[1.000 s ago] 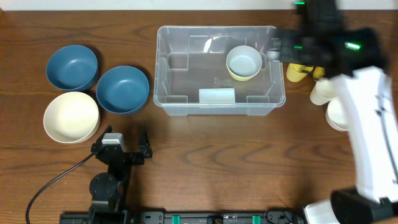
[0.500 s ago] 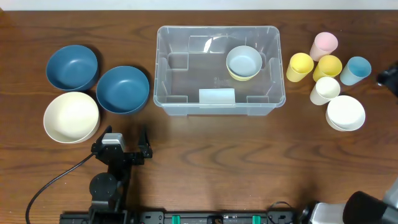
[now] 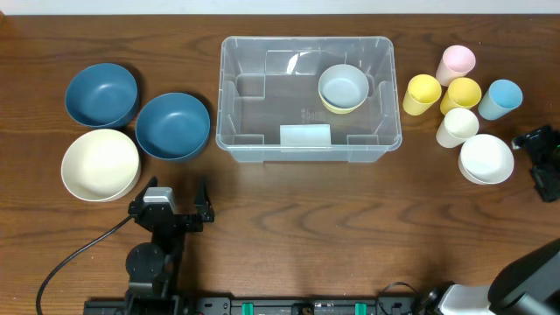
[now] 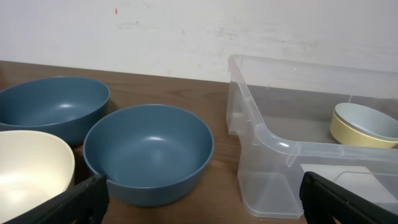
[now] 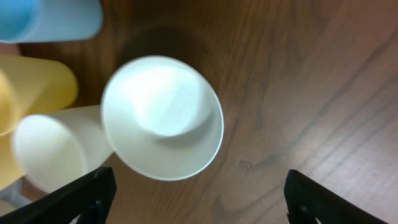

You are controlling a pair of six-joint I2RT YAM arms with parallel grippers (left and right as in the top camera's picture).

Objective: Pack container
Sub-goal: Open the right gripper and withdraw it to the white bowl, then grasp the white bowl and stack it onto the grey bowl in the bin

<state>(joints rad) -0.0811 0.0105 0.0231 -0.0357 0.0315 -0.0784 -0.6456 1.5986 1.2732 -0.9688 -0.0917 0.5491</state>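
Next, my right gripper goes down and to the left in the overhead view onto the white bowl's facing rim (image 3: 511,166) (image 5: 211,154), as a cup crowds the bowl's other side.
The clear plastic container (image 3: 306,144) stands at the table's middle back, holding a pale blue bowl nested in a yellow bowl (image 3: 343,87). It also shows in the left wrist view (image 4: 292,149). My right gripper (image 3: 541,162) is open and empty at the far right, beside a stack of white bowls (image 3: 486,158), which the right wrist view shows (image 5: 163,117) just ahead of the open fingers (image 5: 199,205). My left gripper (image 3: 172,203) is open and empty near the front left (image 4: 202,202), short of a blue bowl (image 4: 148,152).
Two blue bowls (image 3: 101,94) (image 3: 172,125) and a cream bowl (image 3: 101,164) sit left of the container. Yellow cups (image 3: 422,94) (image 3: 462,91), a pink cup (image 3: 457,61), a blue cup (image 3: 500,98) and a white cup (image 3: 457,128) stand to its right.
My right arm has left the container's right end, swung off to the right, and now sits low beside the white bowls. The left arm has not moved.
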